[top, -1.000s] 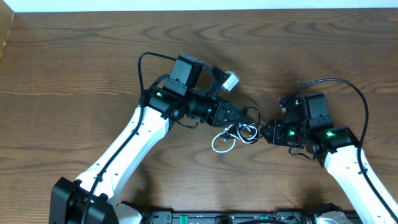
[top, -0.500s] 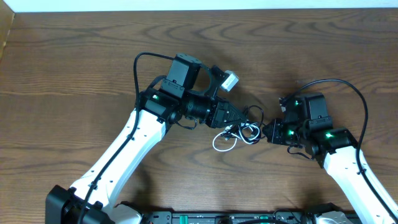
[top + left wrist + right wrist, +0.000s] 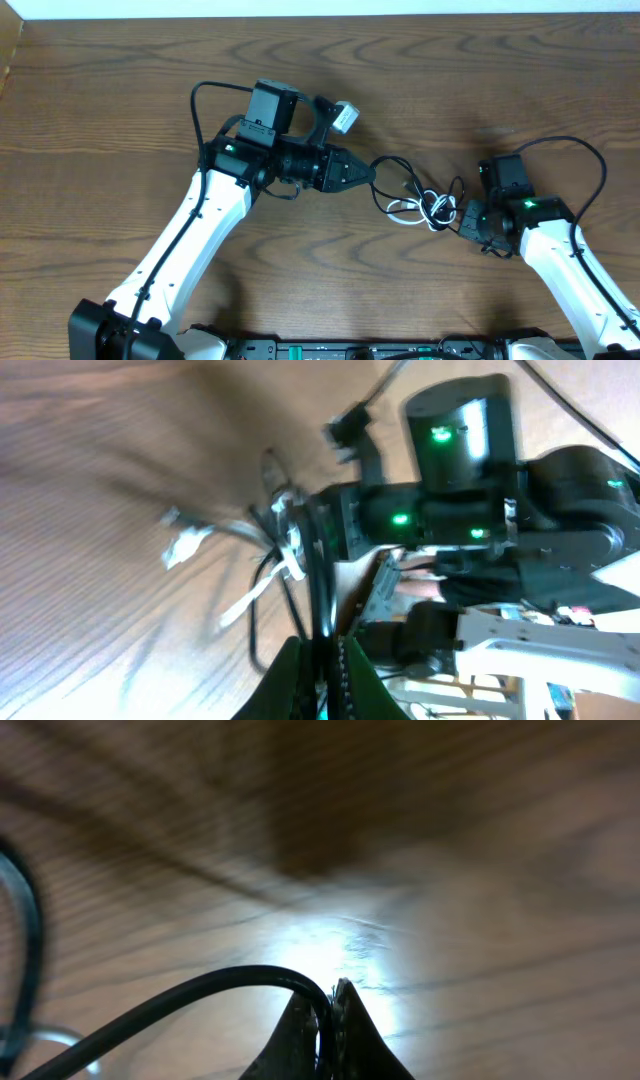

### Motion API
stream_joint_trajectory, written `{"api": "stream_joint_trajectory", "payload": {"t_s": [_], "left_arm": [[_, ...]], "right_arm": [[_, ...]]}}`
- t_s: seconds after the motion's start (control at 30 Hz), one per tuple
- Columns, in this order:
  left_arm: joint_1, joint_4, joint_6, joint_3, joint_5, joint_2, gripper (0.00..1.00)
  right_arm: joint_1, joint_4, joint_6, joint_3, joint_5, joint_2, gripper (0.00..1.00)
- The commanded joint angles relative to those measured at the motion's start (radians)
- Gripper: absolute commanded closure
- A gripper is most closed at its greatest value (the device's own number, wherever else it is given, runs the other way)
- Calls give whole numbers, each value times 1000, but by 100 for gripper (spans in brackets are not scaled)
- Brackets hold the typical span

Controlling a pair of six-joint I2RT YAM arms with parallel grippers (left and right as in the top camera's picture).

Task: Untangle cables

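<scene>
The left gripper pulls its cable away from the tangle [image 3: 280, 540] next, to the left in the overhead view, and the cable will slip out of its closed fingers.
The cables [image 3: 425, 205], thin black cords with one white cord looped in, hang tangled above the wooden table between my two arms. My left gripper [image 3: 368, 172] is shut on a black cable [image 3: 318, 575] that runs from its fingertips toward the tangle [image 3: 280, 540]. At the tangle's right side my right gripper [image 3: 462, 218] is shut on another black cable [image 3: 200, 990], which arcs away to the left from its fingertips [image 3: 328, 1010]. The stretch between the grippers is pulled out across the table.
The brown wooden table [image 3: 120, 110] fills the overhead view. Thick black wires loop over each arm [image 3: 205, 95] [image 3: 585, 160]. A pale wall strip [image 3: 320, 6] runs along the far edge. The right arm's body [image 3: 470, 490] faces the left wrist camera.
My left gripper has drawn back to the left with its cable. The right gripper has shut on a cable and moved right, stretching and shifting the tangle rightward.
</scene>
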Motion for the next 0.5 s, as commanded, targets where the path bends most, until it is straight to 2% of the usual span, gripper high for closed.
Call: {"api": "stream_joint_trajectory", "payload": {"t_s": [0.0,0.13,0.23,0.37,0.4,0.47], "left_arm": [[55,-42,6,0,-144,-28,93],[127,-95,6,0,-306,-28,92],[163,-115,2,0,-320,-28,93],[141,-135,3,0,-320,-28,93],[126,-140,3,0,-320,-28,92],[87,-155,4,0,-327,-27,78]], "right_arm": [[-71,-43,66,-6,215,3,99],[-149,-68,66,-7,253,3,99],[-167,-55,55,-6,172,3,99],[-163,54,-111,-7,-256,3,99],[-146,116,-137,-7,-469,3,99],[-114,185,-137,-7,-623,3,99]]}}
